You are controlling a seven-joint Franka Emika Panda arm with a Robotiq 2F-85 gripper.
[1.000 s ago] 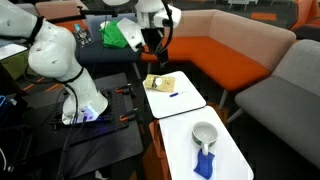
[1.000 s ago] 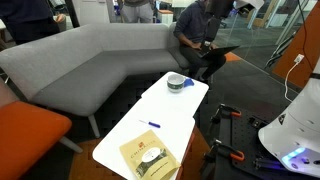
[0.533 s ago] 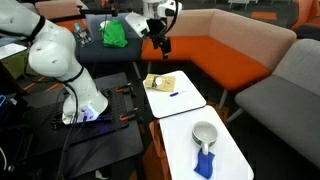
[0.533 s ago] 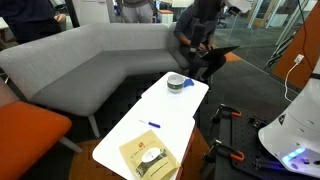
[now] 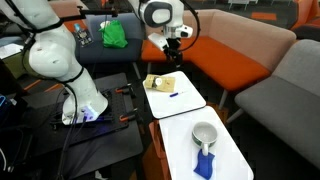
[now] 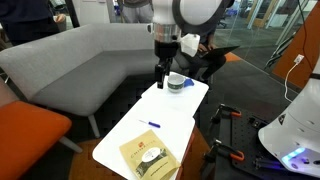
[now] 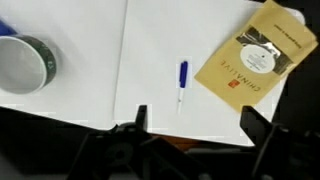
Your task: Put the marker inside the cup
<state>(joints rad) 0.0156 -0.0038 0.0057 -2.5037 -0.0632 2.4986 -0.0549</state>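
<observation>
My open gripper next lowers onto the marker's white end [image 6: 144, 121] [image 7: 181, 99], since that lies clear of the yellowish packet while the marker's blue part sits beside it.
The marker [image 7: 182, 82], a thin dark blue stick, lies on the white table [image 7: 90, 95] between the cup and a yellowish packet. It also shows in both exterior views [image 5: 173, 94] [image 6: 153, 125]. The pale grey cup [image 7: 22, 65] stands upright on the table, also seen in both exterior views [image 5: 204, 133] [image 6: 177, 83]. My gripper [image 7: 198, 125] is open and empty, held in the air above the table. In an exterior view the gripper [image 6: 160, 78] hangs near the cup; in an exterior view the gripper [image 5: 172, 45] is above the table's far end.
A yellowish flat packet [image 7: 255, 55] [image 5: 158, 83] [image 6: 150, 158] lies on the table beside the marker. A bright blue object [image 5: 203, 163] lies by the cup. Orange and grey sofas [image 5: 230, 50] [image 6: 80, 60] surround the table. The robot base [image 5: 70, 70] stands beside it.
The arm has swung over and down toward the table; in an exterior view the gripper has come into the picture and hangs near the cup. The marker and cup have not moved.
</observation>
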